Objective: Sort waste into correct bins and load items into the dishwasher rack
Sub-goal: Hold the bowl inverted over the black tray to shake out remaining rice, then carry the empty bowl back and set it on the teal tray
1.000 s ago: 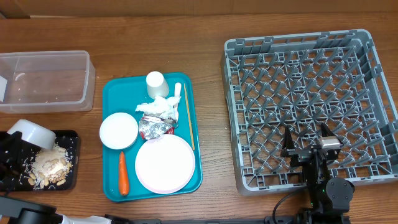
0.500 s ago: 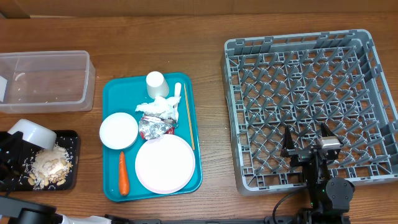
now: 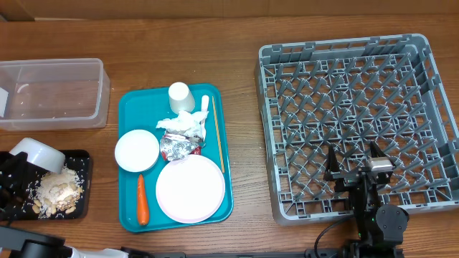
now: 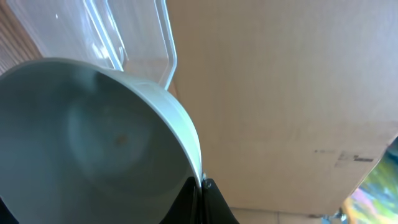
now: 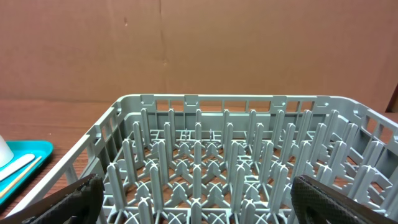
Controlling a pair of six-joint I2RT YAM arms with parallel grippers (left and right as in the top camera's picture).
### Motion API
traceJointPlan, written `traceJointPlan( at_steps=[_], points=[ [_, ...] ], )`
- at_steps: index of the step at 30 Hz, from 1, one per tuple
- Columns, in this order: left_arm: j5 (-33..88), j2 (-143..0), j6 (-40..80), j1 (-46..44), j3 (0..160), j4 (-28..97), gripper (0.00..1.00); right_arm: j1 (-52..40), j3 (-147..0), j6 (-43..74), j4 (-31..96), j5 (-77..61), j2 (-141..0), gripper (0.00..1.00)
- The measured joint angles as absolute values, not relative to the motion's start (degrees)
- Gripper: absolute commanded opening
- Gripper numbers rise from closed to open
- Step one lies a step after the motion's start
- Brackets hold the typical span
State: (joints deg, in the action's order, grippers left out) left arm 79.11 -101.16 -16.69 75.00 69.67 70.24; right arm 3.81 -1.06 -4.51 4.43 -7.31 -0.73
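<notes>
Right of my left gripper in the overhead view lies bare teal tray beside the cup, so I need to swing the empty bowl outward, lower it there and release.
My left gripper [image 4: 201,186] is shut on the rim of a small white bowl [image 3: 36,153] at the far left. The bowl hangs tilted over the black tray [image 3: 80,208], where beige food scraps [image 3: 59,192] lie in a heap. The bowl [image 4: 93,137] looks empty inside. On the teal tray [image 3: 129,107] lie a second small bowl [image 3: 137,150], a cup [image 3: 180,97], a crumpled napkin [image 3: 184,125], a foil wrapper [image 3: 178,146], a plate [image 3: 190,188] and a white utensil [image 3: 204,115]. My right gripper [image 3: 356,163] stands open over the near part of the grey dishwasher rack [image 3: 358,72], holding nothing.
The clear tub [image 3: 54,93] stands behind the black tray and shows in the left wrist view [image 4: 134,37]. An orange carrot [image 3: 142,199] and a thin wooden stick [image 3: 217,136] also lie on the teal tray. The rack's upright pegs [image 5: 199,155] fill the right wrist view.
</notes>
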Motion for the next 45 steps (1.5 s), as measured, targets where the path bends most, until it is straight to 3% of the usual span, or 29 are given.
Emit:
traceJointPlan(
  at_steps=[8, 16, 25, 32, 36, 45],
  points=[
    [74.1, -101.2, -15.0, 75.0, 69.7, 69.8, 0.04, 3.8, -1.1, -4.5, 4.4, -7.3, -0.7, 1.00],
    [75.0, -101.2, -18.6, 73.2, 71.2, 78.1, 0.04, 3.8, -1.1, -4.5, 4.4, -7.3, -0.7, 1.00],
    [75.6, -101.5, -29.5, 61.2, 87.1, 96.2, 0.04, 3.8, -1.1, -4.5, 4.4, -7.3, -0.7, 1.00],
    [74.3, -99.2, -30.0, 46.2, 99.4, 93.2, 0.04, 3.8, -1.1, -4.5, 4.5, -7.3, -0.7, 1.00],
    [66.1, -96.1, -20.8, 37.2, 103.0, 83.5, 0.04, 3.8, -1.1, -4.5, 4.4, -7.3, -0.7, 1.00],
    [25.8, -94.0, 5.8, 7.8, 103.5, 69.9, 0.04, 3.8, -1.1, -4.5, 4.4, -7.3, -0.7, 1.00]
  ],
)
